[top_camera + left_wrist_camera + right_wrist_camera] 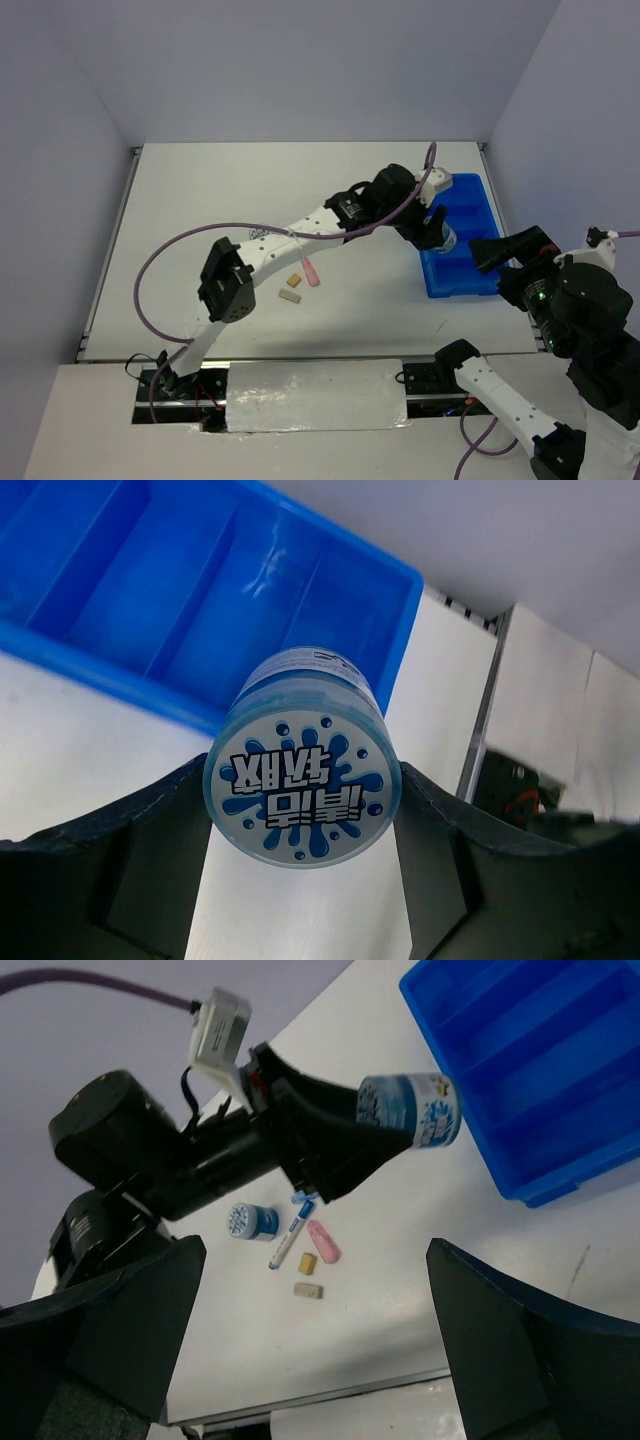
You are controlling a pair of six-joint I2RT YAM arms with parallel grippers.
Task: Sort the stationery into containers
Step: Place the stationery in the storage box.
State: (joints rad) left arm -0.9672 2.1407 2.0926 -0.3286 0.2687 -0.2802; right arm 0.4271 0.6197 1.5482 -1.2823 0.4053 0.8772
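My left gripper draws the jar back toward my base over the tray's empty near section (464,274) (350,610) next, which lies below, then lowers and releases it.
My left gripper (302,805) is shut on a round blue-white patterned disc (302,785), a short jar shape, held at the near left edge of the bright blue divided tray (230,590). In the top view the gripper (434,232) and disc (446,238) sit over the tray's left wall (428,270). The right wrist view shows a second disc (250,1222), the blue-white marker (288,1237), light-blue clip (305,1197), pink stick (323,1241), orange block (307,1262) and tan eraser (308,1290) on the table. My right gripper (318,1260) is open and empty, raised to the right of the tray (497,252).
The left arm (300,228) stretches across the table above the loose items and hides the second disc and marker from the top view. The pink stick (311,271) and two small blocks (291,288) lie beside it. The table's near edge (300,355) runs below them.
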